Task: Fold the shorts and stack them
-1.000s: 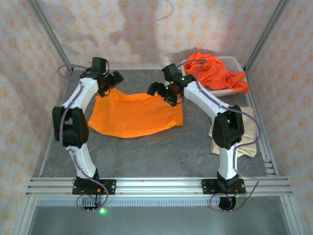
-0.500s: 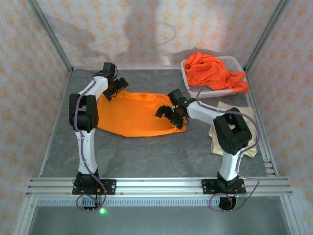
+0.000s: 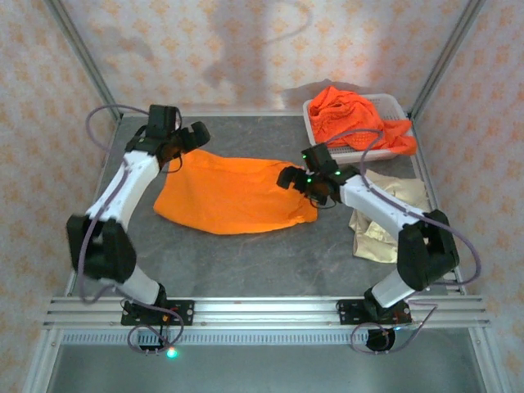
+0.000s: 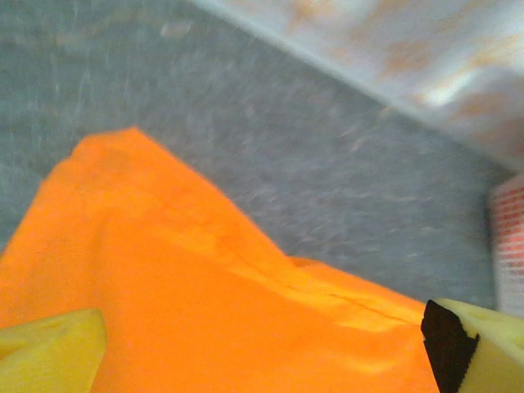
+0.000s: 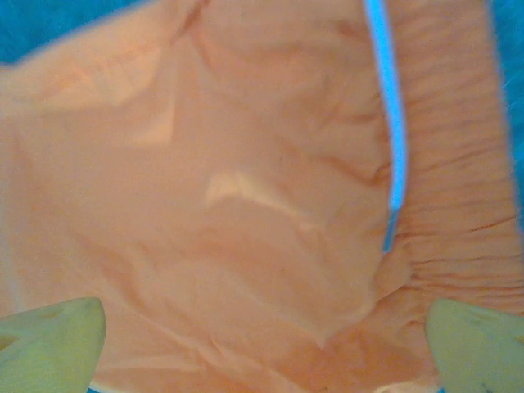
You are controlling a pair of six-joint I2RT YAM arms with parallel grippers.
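Note:
I should next lower my right gripper's open fingers toward the beige pair, so that they go on both sides of the edge of the waistband (image 5: pixel 458 237) beside the end of the drawstring, which lies below them that way.
One orange pair of shorts (image 3: pixel 229 196) lies spread flat in the middle of the table. My left gripper (image 3: pixel 192 137) hangs open high above its far left corner; the left wrist view has the orange cloth (image 4: pixel 205 311) beneath the left gripper (image 4: pixel 262 364), between its yellow fingertips (image 4: pixel 49 352). My right gripper (image 3: pixel 296 178) is open over the shorts' right edge, where the waistband and drawstring (image 5: pixel 393 123) lie below the right gripper (image 5: pixel 262 352). Neither gripper holds anything. More orange shorts (image 3: pixel 352 119) are heaped in the basket. A beige pair (image 3: pixel 393 221) lies at the right.
The white mesh basket (image 3: pixel 393 99) stands at the back right corner against the wall frame. Bare grey tabletop (image 3: pixel 246 262) stretches between the spread shorts and the front rail. Patterned walls close in the left, back and right sides.
The right gripper has moved right, from the shorts' far right corner to the right edge. The left arm has swung outward, its gripper staying by the far left corner. The shorts barely shifted.

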